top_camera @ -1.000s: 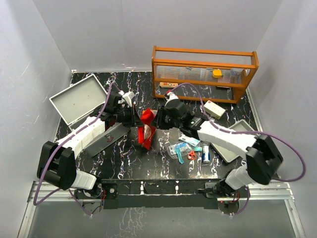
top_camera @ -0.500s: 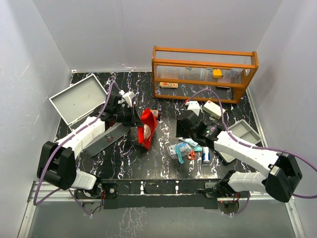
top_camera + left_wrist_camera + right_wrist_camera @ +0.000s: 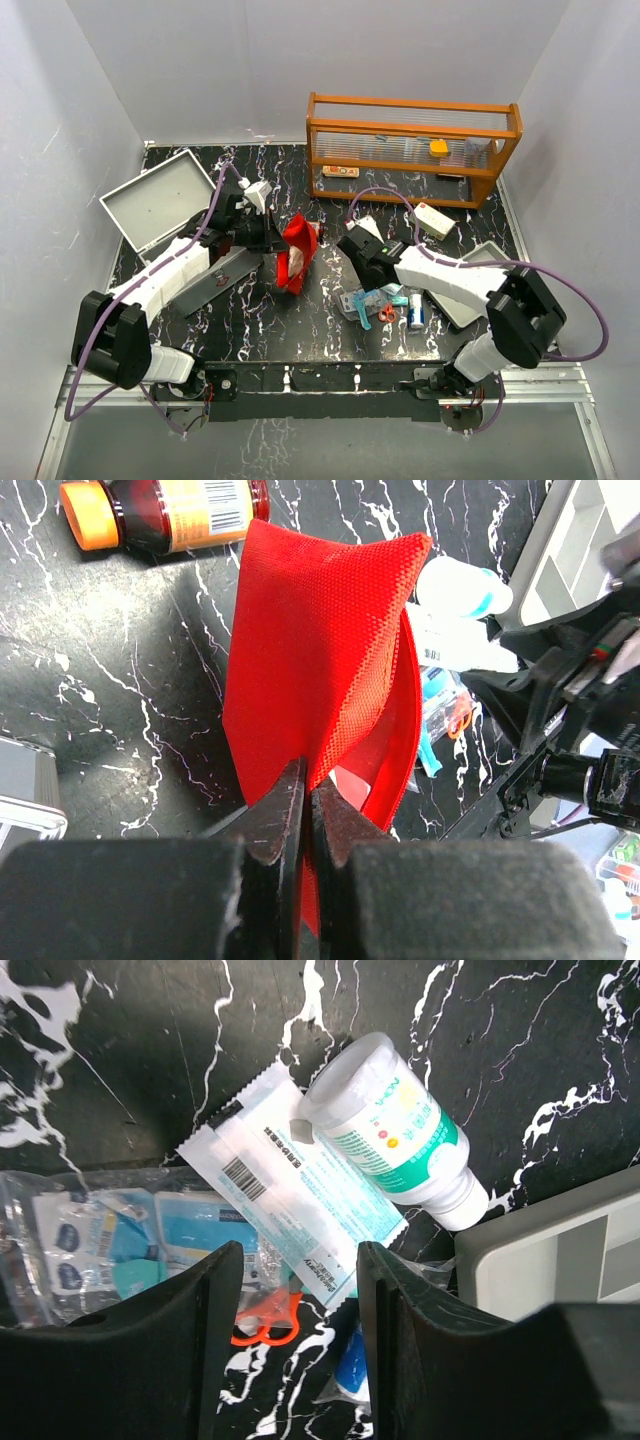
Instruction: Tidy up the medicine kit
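Note:
My open right gripper should next go down onto the packet's edge by the orange scissors and close, as the sealed white packet [image 3: 295,1195] lies uncovered on the clear bag.
My left gripper [image 3: 308,780] is shut on the edge of a red fabric pouch [image 3: 320,640] and holds it upright and open off the table; both show in the top view, gripper [image 3: 270,238] and pouch [image 3: 297,250]. My right gripper [image 3: 298,1290] is open and empty, hovering over a pile of supplies: a white bottle with a green label [image 3: 395,1130], a sealed white packet [image 3: 295,1195], orange scissors [image 3: 265,1315] and a clear bag of blue sachets [image 3: 110,1240]. In the top view it [image 3: 358,262] sits just right of the pouch, at the pile [image 3: 378,300].
A brown pill bottle with an orange cap [image 3: 165,515] lies beyond the pouch. A grey tray [image 3: 490,258] sits right of the pile, a blue-and-white tube [image 3: 415,310] beside it. An open grey case [image 3: 160,200] is at the left, an orange shelf rack [image 3: 410,145] at the back, a white box [image 3: 432,220] before it.
My right gripper has left the red pouch, swung right, and now hangs open over the pile of supplies. My left gripper still holds the pouch in nearly the same place.

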